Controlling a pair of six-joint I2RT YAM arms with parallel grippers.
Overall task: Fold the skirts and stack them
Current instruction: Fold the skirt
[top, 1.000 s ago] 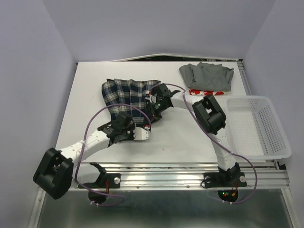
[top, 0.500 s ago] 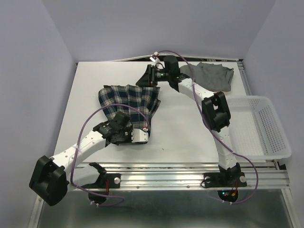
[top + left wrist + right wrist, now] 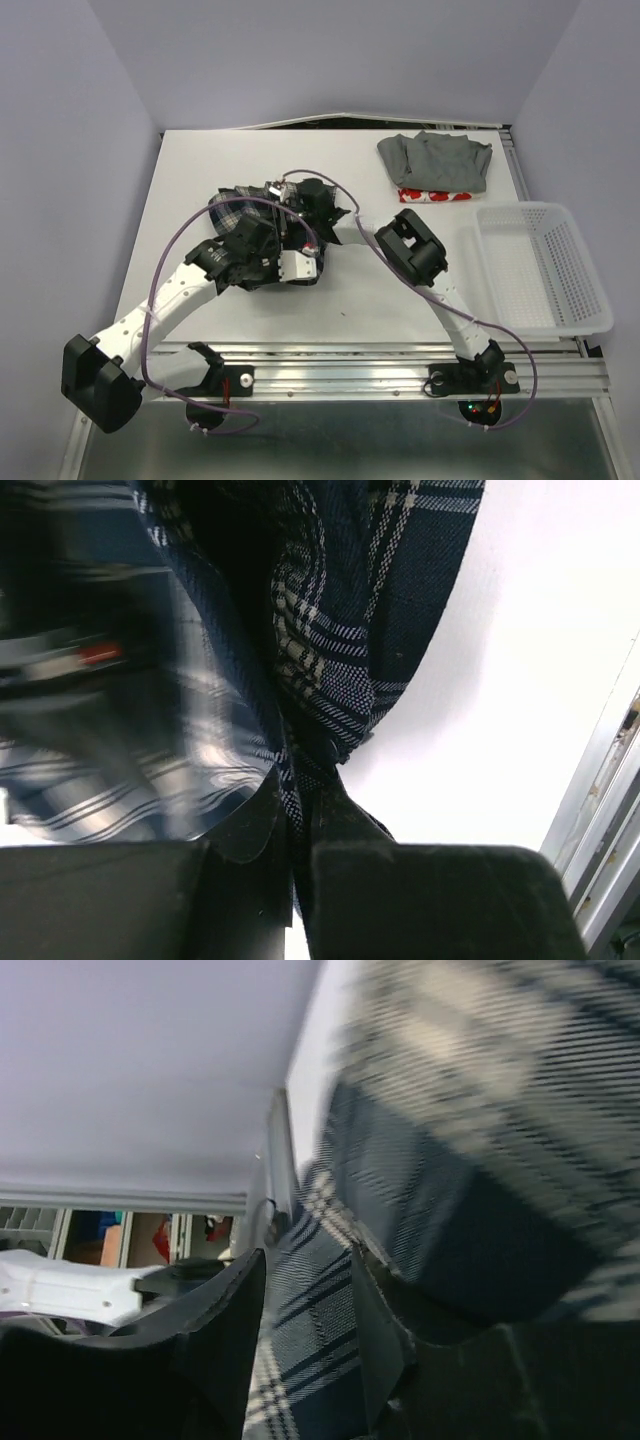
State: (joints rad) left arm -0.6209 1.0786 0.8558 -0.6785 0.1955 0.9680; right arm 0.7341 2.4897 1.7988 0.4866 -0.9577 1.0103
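I will first move my left gripper slightly outward over the bunched plaid skirt, to release the skirt's hanging fold.
The plaid skirt [image 3: 228, 206] lies bunched up left of the table's middle, partly hidden under both arms. My left gripper [image 3: 262, 242] is shut on a fold of this plaid skirt [image 3: 400, 600], and the cloth hangs from the pinch [image 3: 300, 790]. My right gripper [image 3: 302, 200] sits right over the same skirt [image 3: 480, 1110]. Its fingers [image 3: 307, 1255] stand apart, with plaid cloth showing in the gap. The grey skirt [image 3: 436, 160] lies folded at the back right on top of the white skirt with red print [image 3: 432, 195].
A white mesh basket [image 3: 545, 268] stands at the right edge of the table. A metal rail [image 3: 400, 355] runs along the near edge. The back wall edge [image 3: 283, 1150] is well behind the right gripper.
The left gripper has lifted its edge of the plaid skirt, bunching the cloth. The right gripper swung toward the table's back, opened wider, then came back over the plaid.
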